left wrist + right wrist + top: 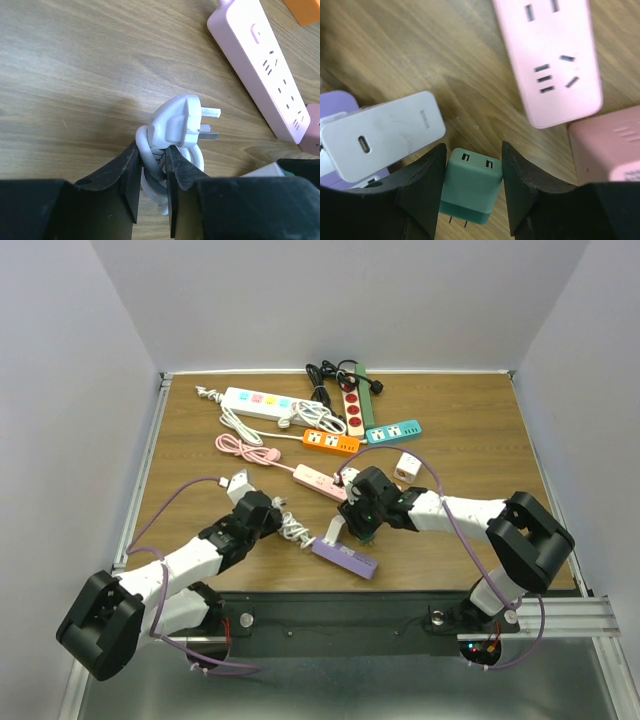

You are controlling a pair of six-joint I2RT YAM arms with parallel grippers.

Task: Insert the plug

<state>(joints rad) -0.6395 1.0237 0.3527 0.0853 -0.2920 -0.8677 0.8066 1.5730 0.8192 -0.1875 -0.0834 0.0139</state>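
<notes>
My right gripper moves toward my left gripper's fingers next to release the green adapter [470, 187]. It rises first, because the white charger sits close beside it.
My left gripper [274, 517] [152, 150] is shut on the coiled white cable just behind a white three-pin plug [177, 122], whose pins point right, low over the wood. The plug also shows in the top view [291, 529]. My right gripper [362, 522] [473, 150] is shut on a green two-port adapter [470, 187], its two prongs pointing down. It hangs beside a white charger [385, 132] that sits in the purple power strip [347, 559] [337, 102]. A pink power strip [320, 481] [265, 65] [547, 55] lies just beyond both grippers.
At the back lie a white strip [258, 403], an orange strip [331, 442], a teal strip [393, 432] and a red-and-green strip [352, 400] with black cable. A white cube adapter [406, 466] and a pink cable [245, 448] lie mid-table. A pink block [610, 145] is right of my right fingers.
</notes>
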